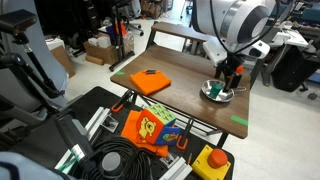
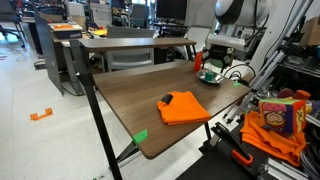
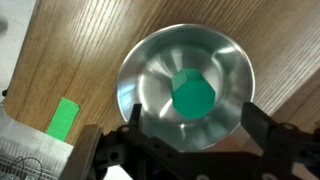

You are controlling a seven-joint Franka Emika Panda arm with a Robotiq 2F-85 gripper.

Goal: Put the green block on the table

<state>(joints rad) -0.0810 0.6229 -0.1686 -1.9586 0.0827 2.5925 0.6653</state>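
Note:
The gripper's open fingers already hang on either side of the green block, so the robot needs to lower its gripper into the metal bowl before closing on the block.
The green block lies inside the round metal bowl, near its middle. The bowl stands on the dark wood table near one side edge; it also shows in an exterior view. My gripper hangs directly above the bowl with its fingers spread to either side of the block, open and empty. In both exterior views the gripper sits just over the bowl.
An orange cloth lies on the table. Green tape patches mark the corners. A second table stands behind. A colourful cube and cables lie beyond the table's edge.

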